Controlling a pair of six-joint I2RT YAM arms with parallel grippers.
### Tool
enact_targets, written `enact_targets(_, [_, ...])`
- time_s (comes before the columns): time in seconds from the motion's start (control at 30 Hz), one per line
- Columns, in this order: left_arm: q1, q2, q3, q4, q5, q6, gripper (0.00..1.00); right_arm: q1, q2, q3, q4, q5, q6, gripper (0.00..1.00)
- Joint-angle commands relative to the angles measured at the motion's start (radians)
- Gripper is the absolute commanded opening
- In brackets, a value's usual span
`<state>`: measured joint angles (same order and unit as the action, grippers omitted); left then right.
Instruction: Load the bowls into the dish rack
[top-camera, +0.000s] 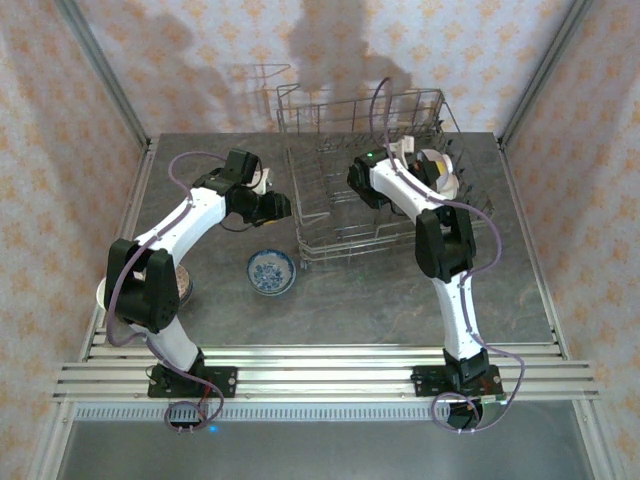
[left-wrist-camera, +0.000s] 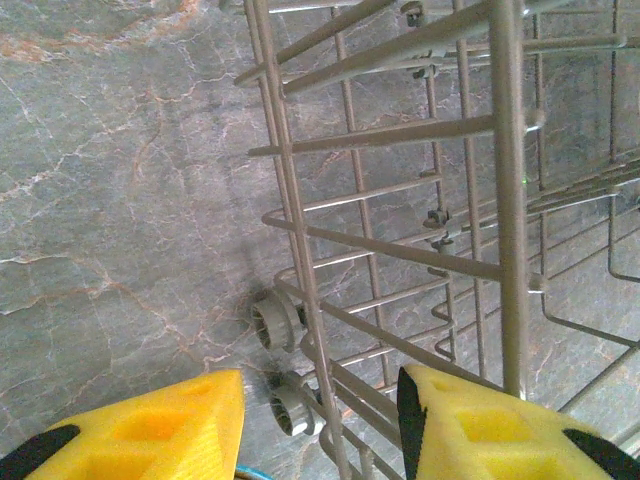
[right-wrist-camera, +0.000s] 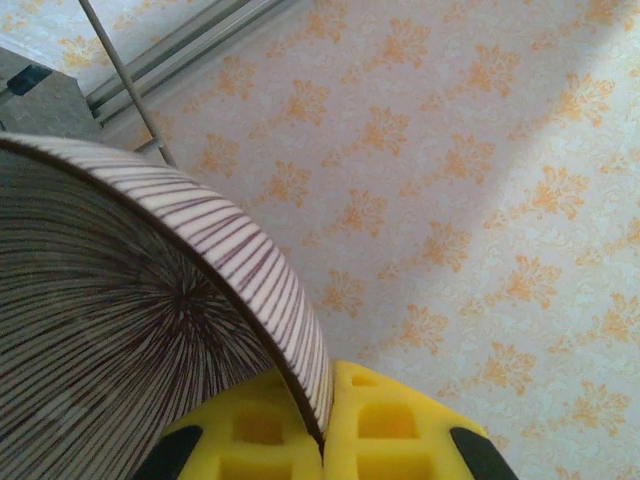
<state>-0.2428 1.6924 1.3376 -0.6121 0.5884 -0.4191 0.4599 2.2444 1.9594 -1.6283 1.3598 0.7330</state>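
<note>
The brown-striped bowl still hangs above the wires, so my right gripper will next lower into the rack (top-camera: 330, 190) beside the pale bowl and release its rim.
The wire dish rack (top-camera: 330, 190) stands at the back centre of the table. My right gripper (right-wrist-camera: 325, 420) is shut on the rim of a brown-striped bowl (right-wrist-camera: 150, 300), which it holds up over the rack's right part (top-camera: 402, 150). Beside it, more bowls (top-camera: 442, 170) stand on edge in the rack. My left gripper (left-wrist-camera: 320, 410) is open and holds nothing; it hovers at the rack's left side (left-wrist-camera: 300, 250), above the rack's small grey wheels (left-wrist-camera: 275, 322). A blue patterned bowl (top-camera: 271, 271) sits on the table in front of the rack.
Another bowl (top-camera: 186, 285) lies partly hidden under my left arm, near the table's left edge. A pale round rim (top-camera: 102, 293) peeks out beside that arm. Patterned walls close in the back and both sides.
</note>
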Motion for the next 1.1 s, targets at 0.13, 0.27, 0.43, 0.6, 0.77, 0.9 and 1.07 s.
enact_targets(0.13, [-0.006, -0.022, 0.011, 0.011, 0.019, -0.001, 0.45, -0.028, 0.029, -0.062, -0.153, -0.082, 0.02, 0.0])
enact_targets(0.27, [-0.006, -0.019, 0.009, 0.013, 0.021, -0.002, 0.45, -0.015, 0.039, -0.026, -0.152, -0.103, 0.024, 0.0])
enact_targets(0.43, [-0.006, -0.019, 0.014, 0.011, 0.021, -0.003, 0.45, -0.014, 0.069, 0.001, -0.153, -0.114, 0.008, 0.0])
enact_targets(0.6, [-0.006, -0.023, 0.014, 0.012, 0.021, -0.006, 0.45, -0.014, 0.072, 0.016, -0.153, -0.14, 0.016, 0.0])
enact_targets(0.77, [-0.006, -0.009, 0.03, 0.007, 0.025, -0.007, 0.45, 0.001, 0.084, 0.035, -0.153, -0.17, 0.014, 0.0])
enact_targets(0.9, [-0.006, -0.003, 0.041, -0.001, 0.028, -0.002, 0.45, 0.015, 0.098, 0.034, -0.153, -0.204, 0.021, 0.0])
enact_targets(1.07, [-0.006, 0.004, 0.052, -0.01, 0.033, 0.004, 0.45, 0.02, 0.111, 0.05, -0.153, -0.223, 0.026, 0.0])
